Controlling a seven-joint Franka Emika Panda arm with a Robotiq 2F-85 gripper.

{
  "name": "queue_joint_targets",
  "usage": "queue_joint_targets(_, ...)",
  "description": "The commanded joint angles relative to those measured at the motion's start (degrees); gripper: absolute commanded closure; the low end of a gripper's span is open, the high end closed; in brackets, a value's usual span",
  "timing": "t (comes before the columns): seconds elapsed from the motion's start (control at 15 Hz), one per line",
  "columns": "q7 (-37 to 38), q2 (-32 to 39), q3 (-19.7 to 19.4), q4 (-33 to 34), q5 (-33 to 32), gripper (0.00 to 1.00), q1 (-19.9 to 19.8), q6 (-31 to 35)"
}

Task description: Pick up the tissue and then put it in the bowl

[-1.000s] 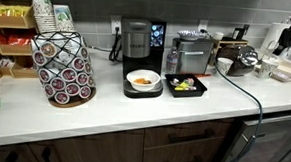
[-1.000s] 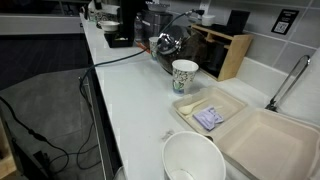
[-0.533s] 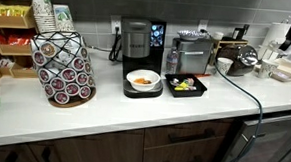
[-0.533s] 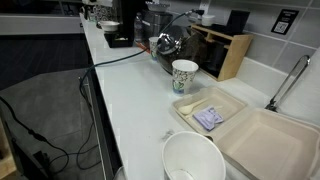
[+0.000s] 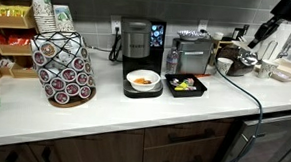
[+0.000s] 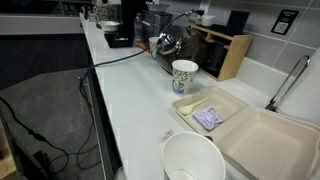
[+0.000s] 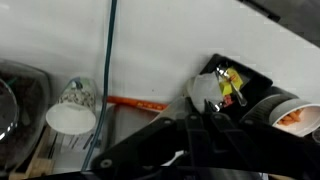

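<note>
The gripper will rise outward toward the wall behind the counter and release the tissue over the bowl atop the silver oven (image 5: 193, 35), as the bowl is farther outward than the gripper.
In the wrist view my gripper (image 7: 200, 108) comes in from the bottom, dark and blurred. Its fingers are closed on a small white crumpled tissue (image 7: 204, 88) that sticks out beyond the tips. It hangs high above the white counter (image 7: 160, 40). In an exterior view the arm reaches in at the top right, with the gripper (image 5: 258, 35) above the kettle area. An empty white cup (image 6: 193, 160) sits at the near end of the counter. A bowl (image 5: 142, 81) holding food sits on the coffee machine's drip tray, and its rim shows in the wrist view (image 7: 296, 112).
A patterned paper cup (image 6: 184, 75) stands beside an open beige clamshell box (image 6: 262, 140) and another shows in the wrist view (image 7: 72, 110). A black tray of packets (image 5: 186, 86), a coffee machine (image 5: 136, 38), a pod carousel (image 5: 64, 67) and a trailing cable (image 7: 108, 50) are on the counter.
The arm has risen and swung left from the right edge of the exterior view. The view of the white cup shows no change.
</note>
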Motion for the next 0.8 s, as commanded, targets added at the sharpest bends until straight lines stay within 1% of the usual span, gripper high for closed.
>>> queue_joint_targets(0.0,3.15,4.46,1.75,2.64,-4.11,0.99,0.87,12.19)
queue_joint_targets(0.13,5.02,7.66,2.31,5.29,-6.14,0.99,0.81,18.44)
queue_joint_targets(0.2,5.92,9.15,2.42,6.83,-7.00,0.99,0.68,20.47)
queue_joint_targets(0.33,7.55,13.47,2.43,12.16,-7.95,0.99,0.59,23.84)
queue_joint_targets(0.47,8.79,18.43,2.55,18.73,-8.73,0.99,0.57,24.85)
queue_joint_targets(0.6,9.56,23.36,2.82,25.91,-9.21,0.99,0.66,23.48)
queue_joint_targets(0.67,10.41,26.17,2.81,29.90,-10.52,0.99,0.79,22.82)
queue_joint_targets(0.73,10.48,28.29,2.11,32.81,-10.94,0.99,1.46,22.45)
